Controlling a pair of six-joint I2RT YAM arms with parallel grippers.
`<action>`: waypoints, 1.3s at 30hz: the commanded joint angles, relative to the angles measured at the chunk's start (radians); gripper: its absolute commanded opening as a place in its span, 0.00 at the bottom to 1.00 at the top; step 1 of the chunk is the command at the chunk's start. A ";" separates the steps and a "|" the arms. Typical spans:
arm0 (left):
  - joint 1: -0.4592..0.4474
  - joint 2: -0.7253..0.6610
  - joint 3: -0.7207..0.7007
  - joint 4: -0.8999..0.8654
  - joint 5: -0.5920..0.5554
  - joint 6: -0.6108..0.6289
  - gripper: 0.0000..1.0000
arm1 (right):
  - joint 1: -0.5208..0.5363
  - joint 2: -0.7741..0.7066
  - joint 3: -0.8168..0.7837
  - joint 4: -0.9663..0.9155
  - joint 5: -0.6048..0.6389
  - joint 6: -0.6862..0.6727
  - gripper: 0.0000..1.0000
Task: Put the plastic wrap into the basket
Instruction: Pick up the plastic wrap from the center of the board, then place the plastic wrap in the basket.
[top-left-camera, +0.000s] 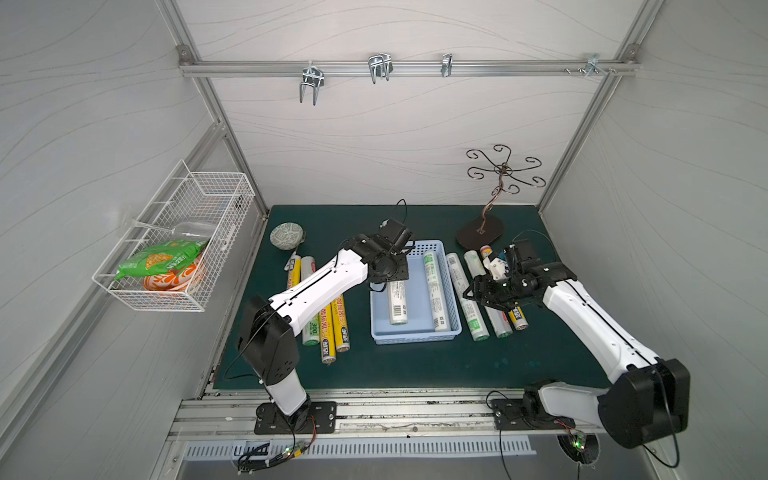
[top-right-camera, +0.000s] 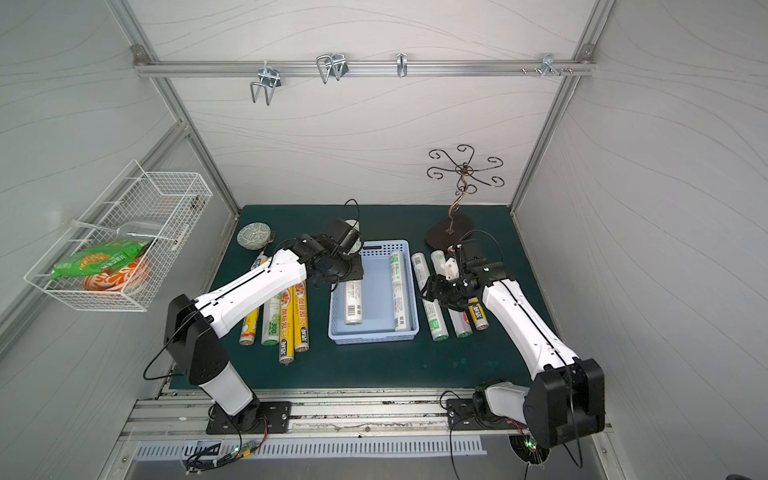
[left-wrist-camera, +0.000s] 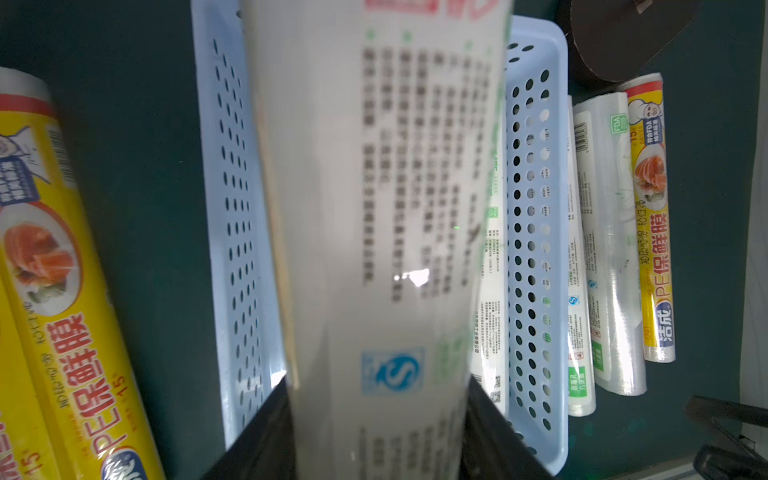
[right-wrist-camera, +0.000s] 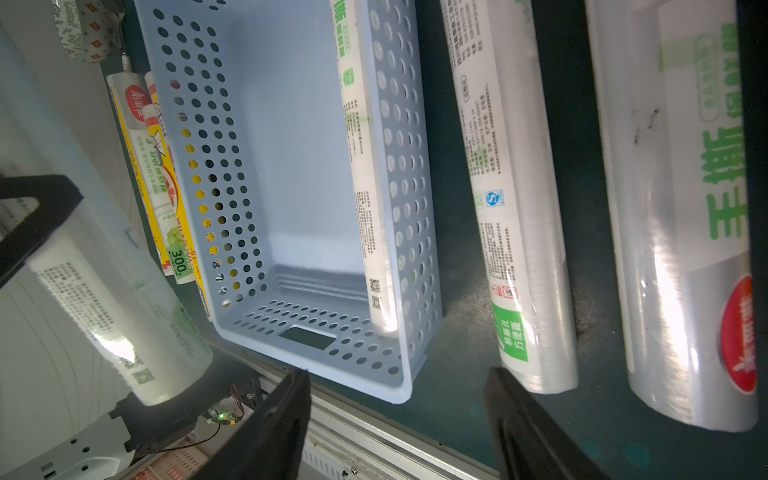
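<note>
The held roll in my left gripper goes toward the lying white roll next. It will then be lowered and released, as bare basket bottom beside that one lies below.
The light blue basket (top-left-camera: 415, 337) (top-right-camera: 373, 337) stands mid-table. One white roll of plastic wrap (top-left-camera: 434, 286) (right-wrist-camera: 365, 199) lies along its right wall. My left gripper (top-left-camera: 388, 274) (left-wrist-camera: 380, 436) is shut on another white roll (top-left-camera: 397, 303) (left-wrist-camera: 374, 208) (right-wrist-camera: 112, 299), held above the basket's left half. Several rolls, mostly yellow (top-left-camera: 337, 328) (left-wrist-camera: 62, 291), lie left of the basket. Three more rolls (top-left-camera: 467, 303) (right-wrist-camera: 511, 208) lie to its right. My right gripper (top-left-camera: 478, 291) (right-wrist-camera: 395, 399) hovers open over these, with nothing between its fingers.
A white wire basket (top-left-camera: 174, 249) with snack packs hangs on the left wall. A patterned bowl (top-left-camera: 286, 236) sits at the back left. A metal hook stand (top-left-camera: 480, 232) stands at the back right. Hooks hang from the rail (top-left-camera: 407, 68) above.
</note>
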 joint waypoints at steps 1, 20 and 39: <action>-0.010 0.033 0.083 0.097 0.019 -0.013 0.36 | -0.005 -0.010 -0.008 0.012 -0.022 0.002 0.71; -0.052 0.218 0.104 0.157 0.080 -0.035 0.35 | -0.004 -0.015 -0.020 0.022 -0.027 0.008 0.71; -0.056 0.363 0.114 0.218 0.159 -0.079 0.38 | -0.005 -0.017 -0.037 0.035 -0.042 0.020 0.71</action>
